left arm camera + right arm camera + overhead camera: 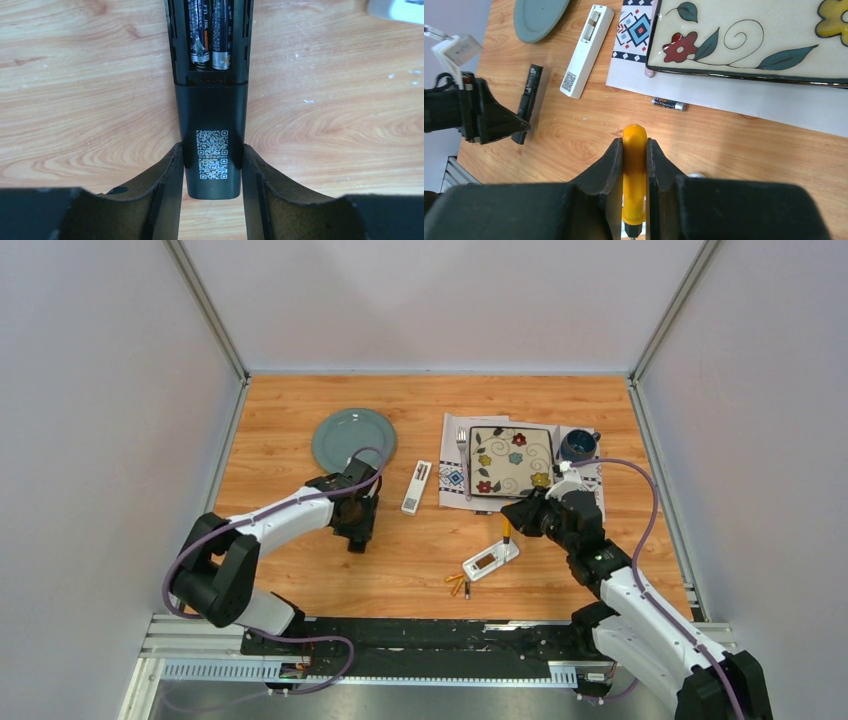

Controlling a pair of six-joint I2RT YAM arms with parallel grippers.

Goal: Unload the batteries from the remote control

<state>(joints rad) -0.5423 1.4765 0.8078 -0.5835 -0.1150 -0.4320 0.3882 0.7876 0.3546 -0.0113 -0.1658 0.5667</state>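
The left gripper needs to move the black remote to the right in the top view, turn it, and let it go on the bare wood beside the small white remote.
My left gripper (212, 150) is shut on the near end of a black remote (212, 110) held just above the table. Its battery bay is open, with two dark and orange batteries (212, 35) inside. In the top view the left gripper (357, 525) is left of centre. My right gripper (634, 142) is shut on an orange-handled screwdriver (634, 175). In the top view it (515, 515) hovers by a small white remote (490, 560) with an open bay. Loose gold-orange batteries (458, 583) lie near that remote. A dark grey battery (669, 104) lies on the placemat's edge.
A second, long white remote (417, 487) lies at the centre. A teal plate (353, 437) sits behind the left gripper. A floral square plate (512, 460) rests on a placemat (455, 480), with a blue cup (578, 446) to its right.
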